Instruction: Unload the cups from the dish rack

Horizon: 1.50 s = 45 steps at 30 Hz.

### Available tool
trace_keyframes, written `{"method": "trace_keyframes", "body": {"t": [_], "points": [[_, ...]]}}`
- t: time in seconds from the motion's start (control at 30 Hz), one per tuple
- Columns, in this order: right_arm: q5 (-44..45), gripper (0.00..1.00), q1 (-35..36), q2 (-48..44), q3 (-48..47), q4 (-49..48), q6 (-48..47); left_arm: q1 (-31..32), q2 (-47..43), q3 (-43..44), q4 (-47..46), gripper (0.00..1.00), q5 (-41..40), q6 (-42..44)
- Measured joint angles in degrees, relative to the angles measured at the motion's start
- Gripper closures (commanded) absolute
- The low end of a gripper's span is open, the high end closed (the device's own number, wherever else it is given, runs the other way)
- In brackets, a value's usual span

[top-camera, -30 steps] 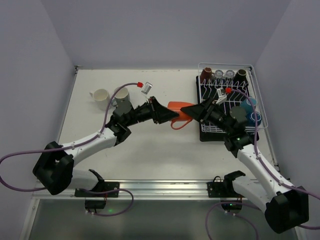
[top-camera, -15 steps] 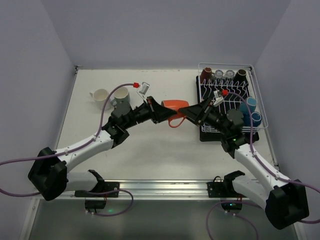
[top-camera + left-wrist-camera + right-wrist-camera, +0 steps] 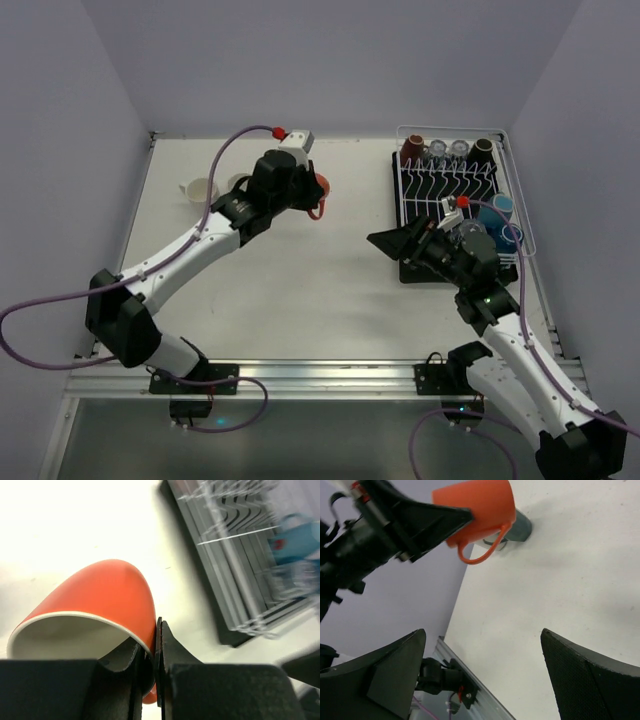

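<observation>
Next, my left gripper lowers toward the grey cup and releases the orange cup's rim beside it, since the orange cup still hangs above the tabletop.
My left gripper (image 3: 312,190) is shut on the rim wall of the orange cup (image 3: 320,186), one finger inside and one outside, and holds it above the back left of the table. In the left wrist view the orange cup (image 3: 100,595) lies on its side against my jaws. My right gripper (image 3: 386,240) stands open and holds nothing, just left of the dish rack (image 3: 440,190). In the rack are two dark brown cups (image 3: 411,147), three clear glasses (image 3: 436,150), a blue cup (image 3: 495,208) and a light blue cup (image 3: 511,236).
A white cup (image 3: 200,189) and a grey cup (image 3: 238,182) stand on the table at the back left, half hidden by my left arm. A grey cup (image 3: 522,529) shows behind the orange cup (image 3: 480,505) in the right wrist view. The rack's black drip tray (image 3: 415,270) lies along the right side.
Both grippers met at the orange cup. The left shut on it and the right opened and let go. The left arm then carried it back and left; the right drew back toward the rack.
</observation>
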<state>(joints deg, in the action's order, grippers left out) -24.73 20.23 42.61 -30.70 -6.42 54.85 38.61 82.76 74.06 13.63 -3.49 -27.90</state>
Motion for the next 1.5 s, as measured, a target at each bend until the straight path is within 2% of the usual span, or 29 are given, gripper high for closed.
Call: {"method": "trace_keyframes", "body": {"t": [0.2, 0.43, 0.9, 0.97, 1.0, 1.1, 1.2, 1.43, 1.5], "points": [[3.4, 0.01, 0.0, -6.8, -0.2, 10.6, -6.1, -5.4, 15.7, 9.4, 12.1, 1.0, -2.6, 5.2], [5.7, 0.01, 0.0, -10.7, -0.4, 18.2, -10.0, -10.3, 29.2, 20.5, 20.2, 1.0, -4.3, 9.8], [5.8, 0.01, 0.0, -9.4, -0.4, 19.8, -12.0, -12.0, 41.0, 31.1, 24.9, 1.0, -3.6, 14.0], [5.8, 0.01, 0.0, -9.2, -0.6, 19.8, -12.1, -12.3, 41.6, 32.0, 25.4, 0.93, -3.7, 14.1], [5.8, 0.01, 0.0, -9.0, -0.7, 19.9, -12.1, -12.5, 41.9, 32.3, 25.5, 0.84, -3.7, 14.0], [5.9, 0.01, 0.0, -8.9, -1.4, 20.7, -12.3, -12.6, 42.0, 32.6, 25.6, 0.67, -3.8, 14.4], [6.7, 0.01, 0.0, -8.9, -2.8, 22.3, -12.9, -12.6, 42.0, 32.7, 25.4, 0.57, -4.2, 15.1], [10.4, 0.01, 0.0, -9.4, -8.0, 26.4, -15.0, -12.7, 42.0, 33.0, 25.3, 0.43, -4.9, 15.1], [12.2, 0.01, 0.0, -10.1, -9.4, 28.1, -15.7, -12.7, 41.9, 33.2, 25.3, 0.36, -5.1, 15.1]]}}
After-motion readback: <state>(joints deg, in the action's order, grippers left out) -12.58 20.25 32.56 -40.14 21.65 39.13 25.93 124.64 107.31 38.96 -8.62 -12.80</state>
